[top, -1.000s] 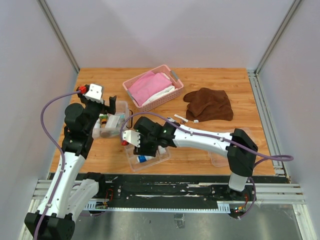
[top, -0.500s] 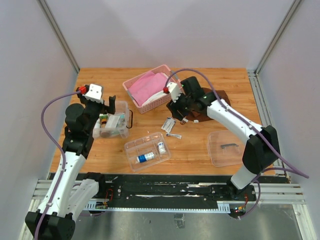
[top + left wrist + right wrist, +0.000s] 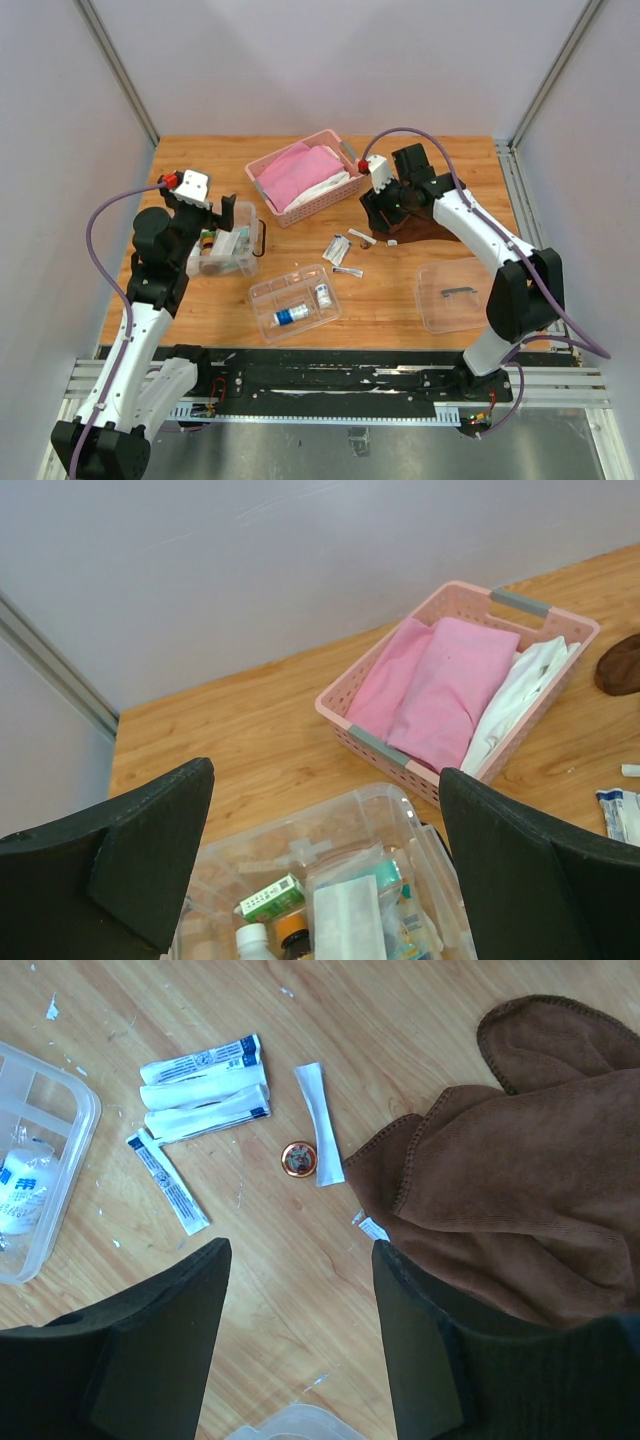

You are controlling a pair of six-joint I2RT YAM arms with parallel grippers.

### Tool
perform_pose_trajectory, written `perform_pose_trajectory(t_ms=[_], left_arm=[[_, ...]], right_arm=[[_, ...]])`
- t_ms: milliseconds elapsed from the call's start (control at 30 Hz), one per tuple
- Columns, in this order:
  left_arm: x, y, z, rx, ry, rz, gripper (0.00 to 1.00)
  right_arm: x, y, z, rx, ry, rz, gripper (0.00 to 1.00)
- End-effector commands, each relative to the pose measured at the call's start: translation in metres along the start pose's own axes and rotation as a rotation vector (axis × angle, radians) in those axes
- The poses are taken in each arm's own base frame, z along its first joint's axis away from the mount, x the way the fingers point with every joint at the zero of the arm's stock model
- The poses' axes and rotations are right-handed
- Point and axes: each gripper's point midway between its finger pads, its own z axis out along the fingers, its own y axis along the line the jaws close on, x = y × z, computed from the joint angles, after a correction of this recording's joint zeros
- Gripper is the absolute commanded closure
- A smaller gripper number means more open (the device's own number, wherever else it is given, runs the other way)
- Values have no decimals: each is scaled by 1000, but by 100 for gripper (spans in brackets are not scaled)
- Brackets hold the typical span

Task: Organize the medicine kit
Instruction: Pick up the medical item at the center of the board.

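Next, my open right gripper lowers straight down toward the wood around the small round tin (image 3: 366, 245), because the tin still lies loose outside the clear box (image 3: 240, 215).
The medicine kit's clear box (image 3: 240, 215) stands at the left, holding a green-and-white carton (image 3: 268, 897), small bottles (image 3: 290, 935) and packets (image 3: 350, 920). My left gripper (image 3: 325, 780) hangs open just above its rim (image 3: 300, 825), empty. The divided clear tray (image 3: 262, 292) lies near the front with two small bottles (image 3: 292, 314) in it. The lid (image 3: 455, 295) with a dark handle lies at the right front. Loose packets (image 3: 205, 1085) and a small round tin (image 3: 299, 1158) lie on the wood. My right gripper (image 3: 300, 1250) hovers open above the bare wood beside them, empty.
A pink slatted basket (image 3: 305, 175) with pink and white cloth stands at the back middle. A brown cloth (image 3: 520, 1180) is bunched at the back right, right beside my right gripper (image 3: 378, 212). Grey walls close in the table on three sides.
My right arm has swung from over the divided tray back and right to the packets and brown cloth, its jaws a little wider. The left arm has moved slightly to the right.
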Motion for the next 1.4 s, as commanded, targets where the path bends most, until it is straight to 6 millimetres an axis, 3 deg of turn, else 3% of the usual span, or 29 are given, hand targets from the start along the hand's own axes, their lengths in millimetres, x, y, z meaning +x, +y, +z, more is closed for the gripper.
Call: perform_pose_trajectory(t_ms=[0, 267, 500, 767, 1367], left_arm=[[-3, -3, 1, 21, -29, 0, 1], [0, -12, 1, 69, -31, -9, 1], [2, -16, 0, 85, -36, -7, 1], [2, -16, -1, 86, -43, -4, 1], [5, -17, 1, 94, -38, -1, 1]], right_arm=[[25, 9, 12, -64, 79, 31, 41], [43, 28, 35, -167, 157, 51, 53], [56, 27, 54, -135, 222, 30, 57], [77, 28, 73, -151, 295, 67, 54], [91, 30, 103, -174, 361, 108, 54]])
